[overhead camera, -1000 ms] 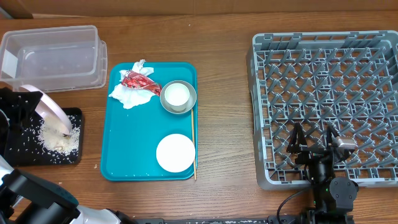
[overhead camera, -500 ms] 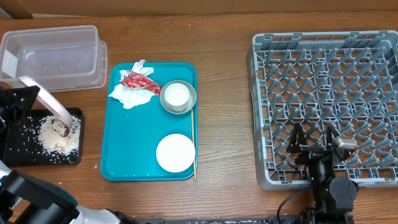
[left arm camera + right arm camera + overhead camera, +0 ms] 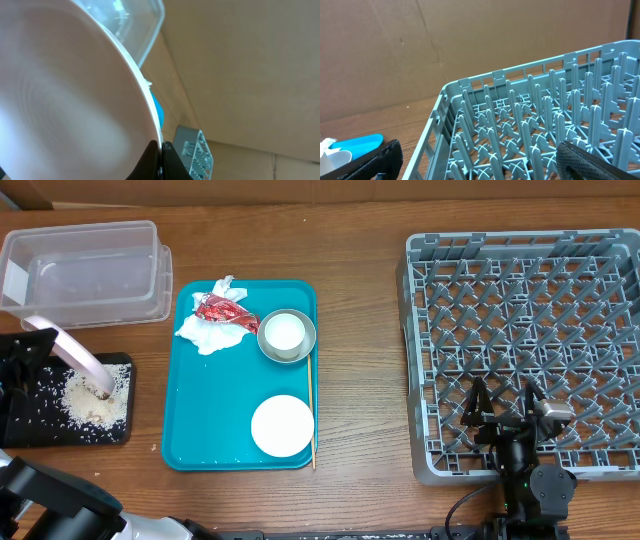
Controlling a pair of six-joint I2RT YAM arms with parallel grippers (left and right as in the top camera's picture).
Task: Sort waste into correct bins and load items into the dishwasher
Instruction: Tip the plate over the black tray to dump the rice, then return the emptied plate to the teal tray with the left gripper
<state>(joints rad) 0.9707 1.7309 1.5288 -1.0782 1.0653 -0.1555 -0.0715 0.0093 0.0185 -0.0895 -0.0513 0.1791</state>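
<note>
I will next swing my left gripper toward the teal tray's bare patch (image 3: 216, 394), level the plate, lower it there and let go of its rim. The rice is in the black tray (image 3: 30, 430).
My left gripper (image 3: 50, 348) is shut on the rim of the large pale pink plate (image 3: 80, 358). It holds the plate steeply tilted over the black tray (image 3: 30, 430), low edge at the pile of rice (image 3: 95, 402). In the left wrist view the plate (image 3: 65, 90) fills the left side, pinched between my fingertips (image 3: 161, 160). The napkin (image 3: 205, 332), red wrapper (image 3: 225, 310), bowl (image 3: 264, 340) with the cup (image 3: 285, 333) in it, and the white bowl (image 3: 282, 425) lie on the teal tray (image 3: 200, 410). My right gripper (image 3: 505, 405) stands open and empty over the dish rack (image 3: 530, 290) near its front edge.
The clear tub (image 3: 85, 270) stands behind the black tray. A thin wooden stick (image 3: 311, 410) lies along the teal tray's right rim. In the right wrist view the rack's pegs (image 3: 545, 115) fill the space between my fingers.
The pink plate's upper edge has swung slightly while its low edge stays at the rice pile. The right arm has not moved.
</note>
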